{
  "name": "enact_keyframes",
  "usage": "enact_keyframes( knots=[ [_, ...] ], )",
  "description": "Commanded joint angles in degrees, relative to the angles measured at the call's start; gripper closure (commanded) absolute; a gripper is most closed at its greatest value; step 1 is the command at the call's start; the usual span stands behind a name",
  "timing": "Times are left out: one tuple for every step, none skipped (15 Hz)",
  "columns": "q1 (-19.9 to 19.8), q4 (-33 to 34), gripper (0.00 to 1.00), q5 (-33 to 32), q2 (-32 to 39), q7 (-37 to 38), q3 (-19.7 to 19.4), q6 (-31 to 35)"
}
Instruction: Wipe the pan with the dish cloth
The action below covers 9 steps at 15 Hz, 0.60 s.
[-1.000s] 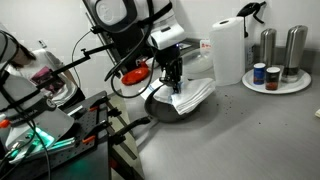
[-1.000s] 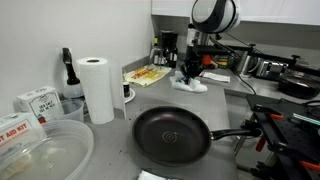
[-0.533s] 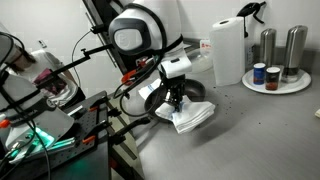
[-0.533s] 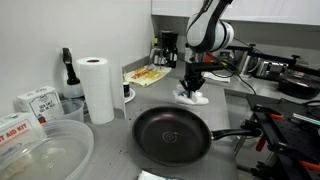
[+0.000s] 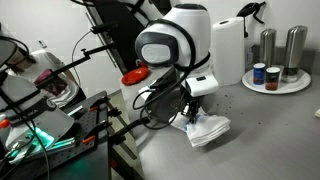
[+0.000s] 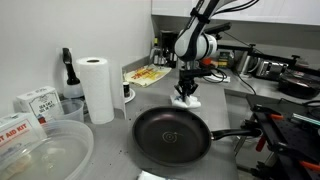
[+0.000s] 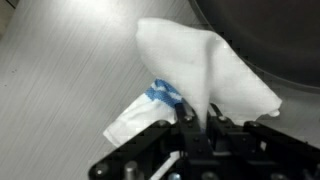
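I should move my gripper away from the black pan's rim, over the bare grey counter, and let go of the white dish cloth (image 6: 186, 100) there, as that part is empty.
The black pan (image 6: 172, 132) sits on the grey counter with its long handle (image 6: 235, 133) pointing sideways; in an exterior view it is mostly hidden behind the arm (image 5: 160, 105), and its dark rim shows at the top of the wrist view (image 7: 260, 30). My gripper (image 6: 186, 92) is shut on the white dish cloth (image 6: 186, 100) with blue stripes, holding it bunched and hanging just beyond the pan's rim. The cloth also shows in an exterior view (image 5: 210, 130) and in the wrist view (image 7: 195, 70), pinched between the fingers (image 7: 205, 118).
A white paper towel roll (image 6: 96, 88) stands on the counter, also seen in an exterior view (image 5: 228, 45). A plate with shakers and jars (image 5: 275, 78) sits at the back. Clear bowls and boxes (image 6: 40, 140) lie near the pan. A red dish (image 5: 133, 76) is behind the arm.
The gripper has carried the cloth along and lower, closer to the pan's rim in an exterior view. The pan has not moved.
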Motion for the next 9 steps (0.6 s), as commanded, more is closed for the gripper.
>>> enact_keyframes(
  knots=[
    [-1.13,6.08,0.97,0.91,3.57,1.00,-0.43,-3.79],
    [-1.49,7.08,0.97,1.00,4.25,1.16,-0.58,-4.30],
    [-1.85,8.02,0.97,1.06,4.89,1.32,-0.76,-4.64],
    [-2.14,8.86,0.97,1.04,5.51,1.56,-1.04,-4.92],
    [-2.48,9.62,0.97,1.09,6.02,1.88,-1.32,-5.12],
    [-2.83,10.17,0.97,1.22,6.42,2.19,-1.49,-5.34],
    [-3.20,10.52,0.97,1.39,6.63,2.29,-1.54,-5.50],
    [-3.40,10.88,0.97,1.45,6.94,2.36,-1.66,-5.64],
    [-3.64,11.09,0.97,1.61,7.12,2.32,-1.67,-5.78]
  ],
)
